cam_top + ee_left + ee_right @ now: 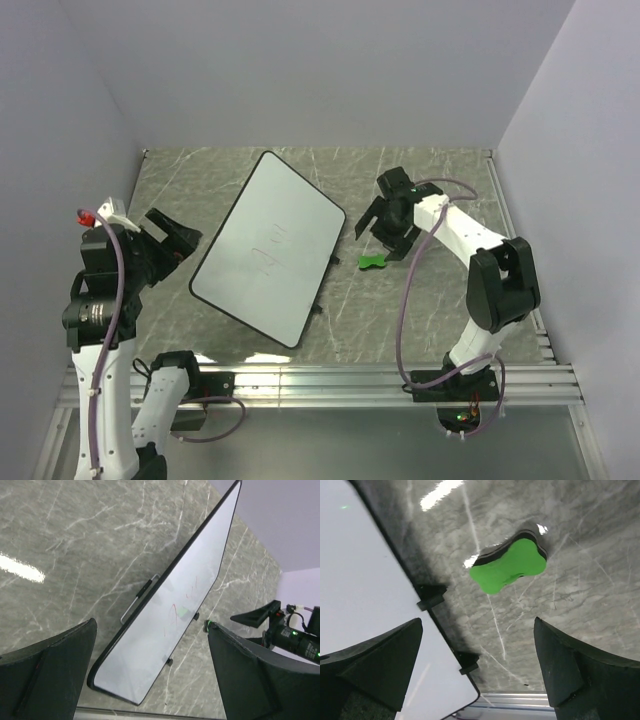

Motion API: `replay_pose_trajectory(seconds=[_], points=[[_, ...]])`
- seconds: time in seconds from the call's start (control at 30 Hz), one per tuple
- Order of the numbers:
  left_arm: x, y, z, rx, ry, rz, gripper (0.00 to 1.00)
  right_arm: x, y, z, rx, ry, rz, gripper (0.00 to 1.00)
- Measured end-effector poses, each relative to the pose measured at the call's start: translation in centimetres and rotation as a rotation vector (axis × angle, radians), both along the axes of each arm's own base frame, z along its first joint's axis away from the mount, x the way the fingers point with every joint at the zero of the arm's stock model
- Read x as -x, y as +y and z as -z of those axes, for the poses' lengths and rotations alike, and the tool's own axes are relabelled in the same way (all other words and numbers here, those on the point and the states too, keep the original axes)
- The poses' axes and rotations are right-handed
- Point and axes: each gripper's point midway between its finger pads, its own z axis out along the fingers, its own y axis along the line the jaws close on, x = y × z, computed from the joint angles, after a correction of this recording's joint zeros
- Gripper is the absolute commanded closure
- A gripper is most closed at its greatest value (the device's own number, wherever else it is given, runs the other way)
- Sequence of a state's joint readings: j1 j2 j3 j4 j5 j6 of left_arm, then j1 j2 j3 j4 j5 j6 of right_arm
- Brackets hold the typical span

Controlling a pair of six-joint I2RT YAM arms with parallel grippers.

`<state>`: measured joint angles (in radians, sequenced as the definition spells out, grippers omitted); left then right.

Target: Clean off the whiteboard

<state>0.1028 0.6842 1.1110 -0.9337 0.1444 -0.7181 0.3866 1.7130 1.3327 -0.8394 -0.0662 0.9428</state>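
Note:
My right gripper moves down and turns next until its fingers straddle the eraser's pinched middle (372, 262) (507, 568), since the green eraser lies below, slanted across the gripper's opening.
The whiteboard (268, 248) stands propped at a slant, its left edge raised, and turned at an angle in the middle of the marble table, with faint marker scribbles near its middle. It also shows in the left wrist view (170, 615) and at the left of the right wrist view (360, 580). The small green eraser (372, 262) lies on the table just right of the board, and it shows in the right wrist view (509, 566). My right gripper (385, 225) is open and empty, hovering just above and behind the eraser. My left gripper (172, 238) is open and empty, left of the board.
Grey walls stand close at the left, back and right of the table (420, 310). An aluminium rail (350, 382) runs along the near edge. Small black clips (431, 598) stick out from the board's right rim.

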Motion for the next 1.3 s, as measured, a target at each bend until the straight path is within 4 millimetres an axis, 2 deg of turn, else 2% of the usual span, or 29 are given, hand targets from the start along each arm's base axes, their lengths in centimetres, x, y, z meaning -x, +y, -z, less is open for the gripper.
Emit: replay_pose_trajectory(seconds=[0.27, 0.47, 0.7, 0.8, 0.93, 1.1, 1.3], points=[[0.7, -1.1, 0.2, 0.023, 0.042, 0.053, 0.01, 1.5, -0.1, 2.8, -0.026, 0.089, 0.175, 0.02], [0.2, -1.8, -2.6, 0.019, -0.004, 0.094, 0.01, 1.1, 0.7, 3.6, -0.030, 0.098, 0.231, 0.02], [0.3, -2.5, -2.2, 0.012, 0.019, 0.136, 0.01, 0.3, 1.0, 6.1, 0.004, 0.137, 0.268, 0.03], [0.2, -2.6, -2.2, -0.001, 0.025, 0.142, 0.01, 0.0, 0.7, 6.2, 0.018, 0.122, 0.285, 0.08], [0.2, -2.7, -2.3, -0.017, 0.028, 0.149, 0.00, -0.4, 0.3, 6.6, 0.040, 0.111, 0.302, 0.21], [-0.1, -3.0, -2.5, -0.044, 0.032, 0.171, 0.01, -0.5, 0.0, 7.8, 0.069, 0.120, 0.308, 0.23], [-0.5, -3.1, -2.3, -0.056, 0.047, 0.176, 0.01, -1.0, 0.0, 8.1, 0.086, 0.115, 0.306, 0.45]])
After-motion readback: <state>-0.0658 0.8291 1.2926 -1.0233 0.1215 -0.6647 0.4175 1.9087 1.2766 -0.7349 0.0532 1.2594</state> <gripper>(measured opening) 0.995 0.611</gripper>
